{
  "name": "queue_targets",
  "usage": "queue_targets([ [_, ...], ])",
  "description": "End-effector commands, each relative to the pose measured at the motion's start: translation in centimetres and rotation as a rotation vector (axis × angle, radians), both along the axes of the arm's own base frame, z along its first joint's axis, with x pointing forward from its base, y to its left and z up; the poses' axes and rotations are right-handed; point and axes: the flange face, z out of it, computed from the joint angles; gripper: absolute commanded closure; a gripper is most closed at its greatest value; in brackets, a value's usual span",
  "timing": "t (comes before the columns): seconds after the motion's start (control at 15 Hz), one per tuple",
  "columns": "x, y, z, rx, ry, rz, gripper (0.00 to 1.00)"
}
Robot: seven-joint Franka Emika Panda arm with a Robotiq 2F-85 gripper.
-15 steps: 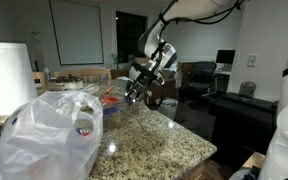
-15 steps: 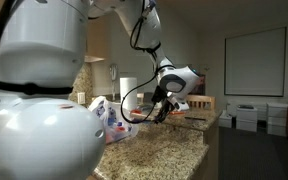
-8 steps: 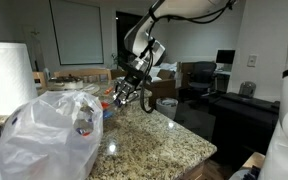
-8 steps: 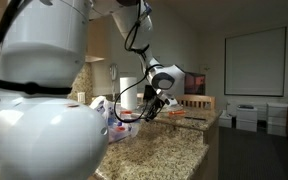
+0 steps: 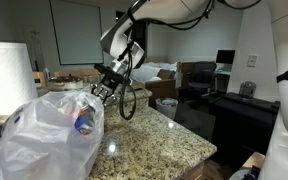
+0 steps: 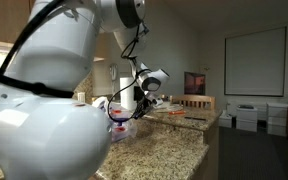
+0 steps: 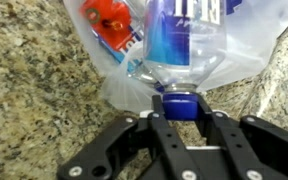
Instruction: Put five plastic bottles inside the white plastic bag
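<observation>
My gripper should next push deeper into the opening of the white plastic bag to release the blue cap, because the cap still sits at the bag's edge.
In the wrist view my gripper (image 7: 181, 103) is shut on the blue cap of a clear plastic bottle (image 7: 184, 40) with a blue label. The bottle's body points away from me into the mouth of the white plastic bag (image 7: 254, 45). Another bottle (image 7: 109, 25) with a red flower on its label lies inside the bag to the left. In both exterior views the gripper (image 5: 102, 88) (image 6: 134, 108) sits at the edge of the bag (image 5: 39, 135) (image 6: 102, 115). A bottle (image 5: 84, 123) shows through the bag's thin plastic.
The bag lies on a speckled granite counter (image 5: 154, 140). A white paper towel roll (image 5: 6, 75) stands behind the bag. Clutter and red items (image 6: 179, 113) lie further along the counter. Desks and chairs stand beyond the counter.
My gripper has carried the bottle across the counter to the bag's mouth, from over the counter's middle to the bag's edge. The bag has not moved.
</observation>
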Motion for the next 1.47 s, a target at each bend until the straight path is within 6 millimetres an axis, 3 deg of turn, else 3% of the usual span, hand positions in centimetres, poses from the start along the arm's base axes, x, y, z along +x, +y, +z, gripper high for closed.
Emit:
queue_targets([
  [0.0, -0.5, 2.1, 0.6, 0.013, -0.077, 0.012, 0.87],
  [0.4, -4.5, 3.0, 2.4, -0.044, -0.324, 0.010, 0.87],
  [0.8, -10.2, 7.3, 1.5, -0.102, -0.521, 0.143, 0.87],
  [0.93, -11.9, 8.7, 2.0, -0.113, -0.624, 0.174, 0.87],
  [1.13, -13.4, 10.7, 4.1, -0.101, -0.754, 0.208, 0.87],
  [1.4, -14.1, 11.2, 5.5, -0.071, -0.841, 0.239, 0.87],
])
